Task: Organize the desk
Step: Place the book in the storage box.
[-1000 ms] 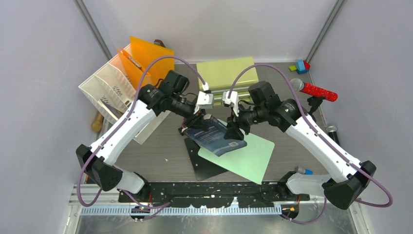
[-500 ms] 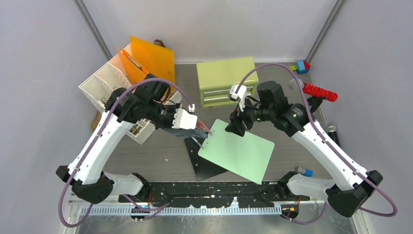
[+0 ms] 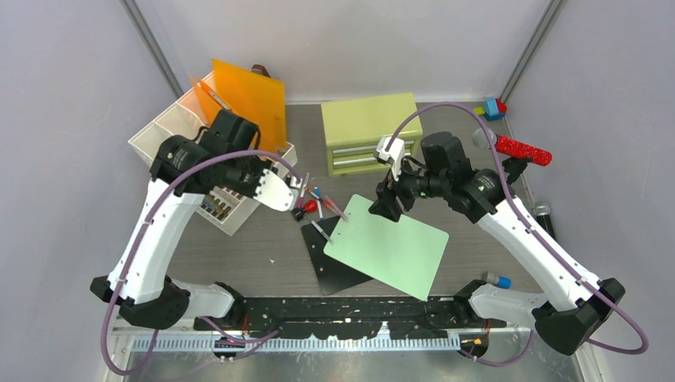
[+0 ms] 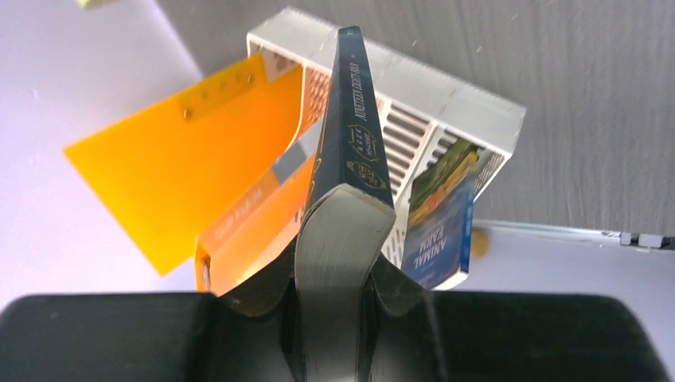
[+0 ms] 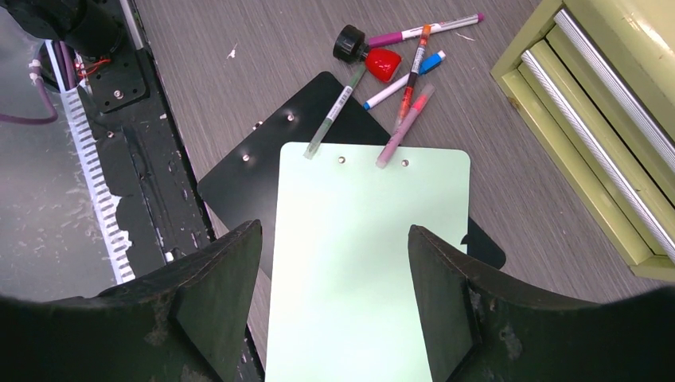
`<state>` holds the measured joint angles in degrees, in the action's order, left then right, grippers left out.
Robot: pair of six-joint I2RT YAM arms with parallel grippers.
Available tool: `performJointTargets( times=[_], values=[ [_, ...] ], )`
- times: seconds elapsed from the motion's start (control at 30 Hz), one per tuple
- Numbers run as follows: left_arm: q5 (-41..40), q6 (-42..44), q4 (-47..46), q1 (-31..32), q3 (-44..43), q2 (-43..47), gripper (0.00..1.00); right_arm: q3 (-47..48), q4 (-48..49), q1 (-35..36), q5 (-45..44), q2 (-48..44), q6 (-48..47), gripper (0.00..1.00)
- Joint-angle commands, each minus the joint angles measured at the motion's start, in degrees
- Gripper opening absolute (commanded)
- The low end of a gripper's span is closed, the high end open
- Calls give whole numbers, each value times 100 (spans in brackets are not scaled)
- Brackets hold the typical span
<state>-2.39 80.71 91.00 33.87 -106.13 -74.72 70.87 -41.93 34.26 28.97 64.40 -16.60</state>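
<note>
The organizer's slot already holding Animal Farm is below and left in the top view, so next my left gripper should move there, lower and release the dark blue book.
The desk (image 3: 263, 239) is a dark wood-grain top. My left gripper (image 3: 243, 185) is shut on a dark blue book (image 4: 350, 143), gripping it by its page edge (image 4: 338, 270), spine up. It holds the book just in front of the white file organizer (image 3: 187, 139), which also shows in the left wrist view (image 4: 446, 103). My right gripper (image 3: 384, 205) is open and empty. It hovers over the pale green clipboard (image 5: 358, 263) at mid desk (image 3: 390, 248). A black clipboard (image 5: 247, 175) lies under the green one.
Several pens (image 5: 406, 87) and a red thing with a black cap (image 5: 374, 60) lie by the clipboards. Orange folders (image 4: 183, 151) and an Animal Farm book (image 4: 442, 231) stand in the organizer. A yellow-green drawer cabinet (image 3: 370, 131) is at the back. A red microphone (image 3: 517, 147) lies on the right.
My left arm has carried the dark book left from above the clipboards to the organizer. My right gripper let go of it and drew back slightly. The pens are now uncovered.
</note>
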Motion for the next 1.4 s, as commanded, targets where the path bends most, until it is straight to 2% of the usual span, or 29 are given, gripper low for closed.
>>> performJointTargets(
  times=[0.0, 0.13, 0.27, 0.43, 0.97, 1.1, 1.37],
  values=[
    [-458, 816, 390, -678, -596, -17, 0, 10, 217, -34, -49, -134, -11, 73],
    [167, 1413, 420, -1739, -917, -153, 0, 30, 174, -34, -45, -138, -50, 73],
    [731, 1743, 665, -2513, -1308, -387, 0, 7, 169, -33, -47, -138, -91, 74],
    [1215, 2086, 480, -3239, -1051, -381, 0, 10, 177, -34, -54, -113, -117, 74],
    [1406, 2802, 846, -4088, -269, -143, 0, 160, 121, -31, -66, 216, -204, 74],
    [1448, 2974, 903, -4129, -159, 31, 0, 146, 137, -32, -117, 237, -242, 73],
    [900, 3388, 657, -4174, 598, 182, 0, 231, 137, -32, -67, 449, -218, 73]
  ],
)
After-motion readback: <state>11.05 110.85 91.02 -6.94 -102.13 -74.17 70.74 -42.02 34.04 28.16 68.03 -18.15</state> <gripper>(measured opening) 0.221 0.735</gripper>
